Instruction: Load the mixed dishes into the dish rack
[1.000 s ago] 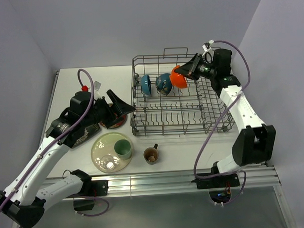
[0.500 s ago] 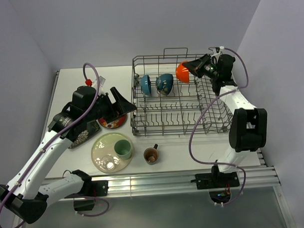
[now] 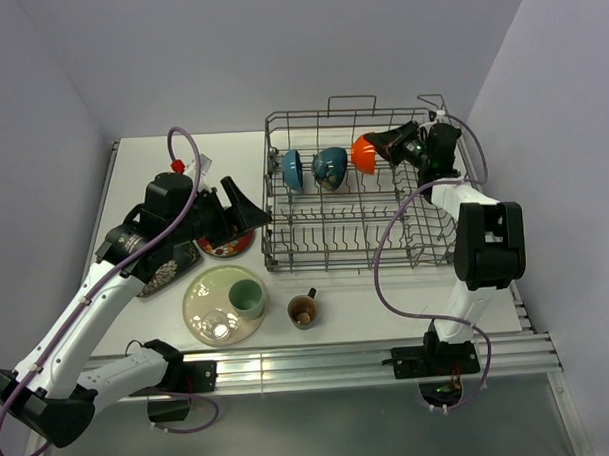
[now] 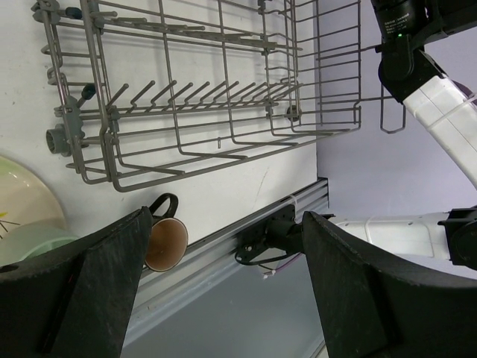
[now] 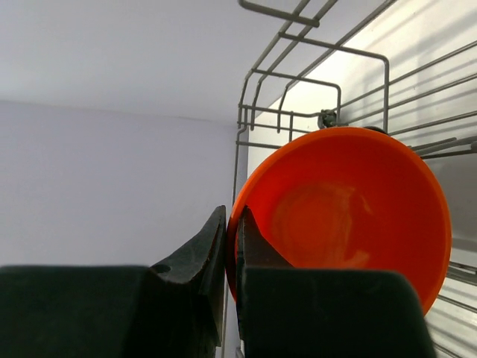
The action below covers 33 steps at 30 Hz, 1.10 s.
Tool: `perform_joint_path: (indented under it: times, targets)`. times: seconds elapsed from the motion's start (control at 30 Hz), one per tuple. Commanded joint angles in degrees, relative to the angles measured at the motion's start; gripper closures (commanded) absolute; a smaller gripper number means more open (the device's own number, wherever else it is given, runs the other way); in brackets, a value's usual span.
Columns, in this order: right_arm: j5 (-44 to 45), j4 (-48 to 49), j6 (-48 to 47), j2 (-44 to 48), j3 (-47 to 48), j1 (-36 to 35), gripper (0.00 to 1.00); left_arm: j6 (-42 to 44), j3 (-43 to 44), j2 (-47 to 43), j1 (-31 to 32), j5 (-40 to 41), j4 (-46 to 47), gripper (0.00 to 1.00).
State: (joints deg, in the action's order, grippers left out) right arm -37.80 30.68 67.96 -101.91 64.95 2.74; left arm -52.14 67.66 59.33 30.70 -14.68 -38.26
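Note:
The back row's free stretch is beside the blue bowls, so my right gripper will lower the orange bowl there on edge next.
The grey wire dish rack (image 3: 334, 225) stands at the back right of the table. My right gripper (image 3: 382, 145) is shut on the rim of the orange bowl (image 3: 364, 152) and holds it on edge over the rack's back middle part; in the right wrist view the bowl (image 5: 350, 209) is large, its rim pinched between the fingers (image 5: 205, 253). Two blue-inside bowls (image 3: 293, 168) (image 3: 329, 165) stand on edge in the rack's back row. My left gripper (image 3: 249, 212) is open and empty, left of the rack above the red saucer (image 3: 223, 248).
A cream plate (image 3: 202, 297) at the front left holds a pale green cup (image 3: 247, 297) and a clear glass (image 3: 220, 326). A brown mug (image 3: 303, 309) stands beside it, also in the left wrist view (image 4: 165, 242). A black square plate (image 3: 171, 268) lies under the left arm.
My right gripper has carried the orange bowl down and right over the rack's back, its arm folding in. My left arm shifted slightly, then held still.

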Motion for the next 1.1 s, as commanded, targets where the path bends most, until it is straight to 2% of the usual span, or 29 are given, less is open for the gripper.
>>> perform_joint_path:
  times: [0.0, 0.27, 0.53, 0.57, 0.63, 0.87, 1.07]
  targets:
    - [2.1, 7.1, 1.2, 0.2, -1.2, 0.5, 1.00, 1.5, 1.2, -1.4, -0.4, 0.0, -0.3, 0.12]
    - [2.0, 4.2, -0.8, -0.4, -3.6, 2.1, 1.00, 0.7, 0.9, -1.4, -0.5, 0.5, -2.1, 0.12]
    - [-0.1, -1.6, -5.2, -1.8, -2.8, 3.9, 0.89, 0.1, 0.3, -2.4, -0.6, 0.4, -2.3, 0.11]
    - [-0.2, -2.4, -6.8, -1.9, -2.7, 4.1, 0.89, -0.1, 0.2, -2.4, -0.6, 0.4, -2.2, 0.11]
    - [-1.6, -2.8, -7.6, -2.3, -2.4, 4.4, 1.00, -0.2, -0.2, -2.4, -0.6, -0.1, -1.8, 0.12]
    - [-12.4, 0.7, -7.9, -6.3, 2.1, 4.6, 1.00, -0.6, -1.7, -3.0, -0.6, -0.9, -0.5, 0.12]
    - [-14.9, -1.5, -8.1, -7.0, 5.0, 4.7, 1.00, -0.7, -2.1, -2.8, -0.6, -1.6, 0.3, 0.12]
